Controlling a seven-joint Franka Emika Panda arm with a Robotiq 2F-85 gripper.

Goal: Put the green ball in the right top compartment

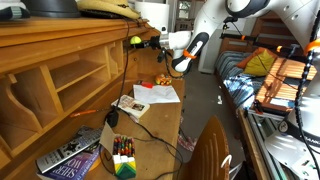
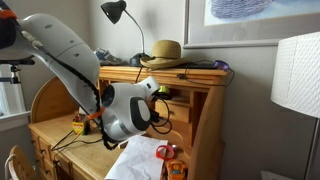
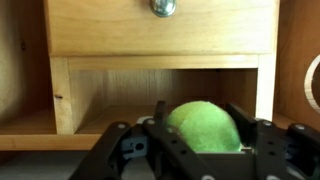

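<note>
I next need to move the green ball (image 1: 135, 41) in my gripper outward and slightly down into the shallow cubby and release it there. The ball is still outside, at the rim of the cubby's opening.
The green ball (image 3: 203, 126) sits between my gripper's (image 3: 200, 135) black fingers, which are shut on it. In the wrist view a shallow wooden cubby (image 3: 160, 95) of the hutch lies straight ahead, below a drawer with a metal knob (image 3: 163, 7). In an exterior view the ball (image 1: 135, 41) shows as a small yellow-green spot at the hutch's far end, with the gripper (image 1: 150, 43) right behind it. In an exterior view the arm's white wrist (image 2: 130, 110) covers the gripper, but the ball shows just beside it; the upper cubby (image 2: 185, 100) of the hutch lies just beyond it.
The desk holds papers (image 1: 158, 93), small orange-red objects (image 1: 160, 82), a crayon box (image 1: 123, 160) and a book (image 1: 70, 155). A hat (image 2: 165, 52) and a lamp (image 2: 115, 12) stand on the hutch top. A wooden chair back (image 1: 207, 155) stands by the desk.
</note>
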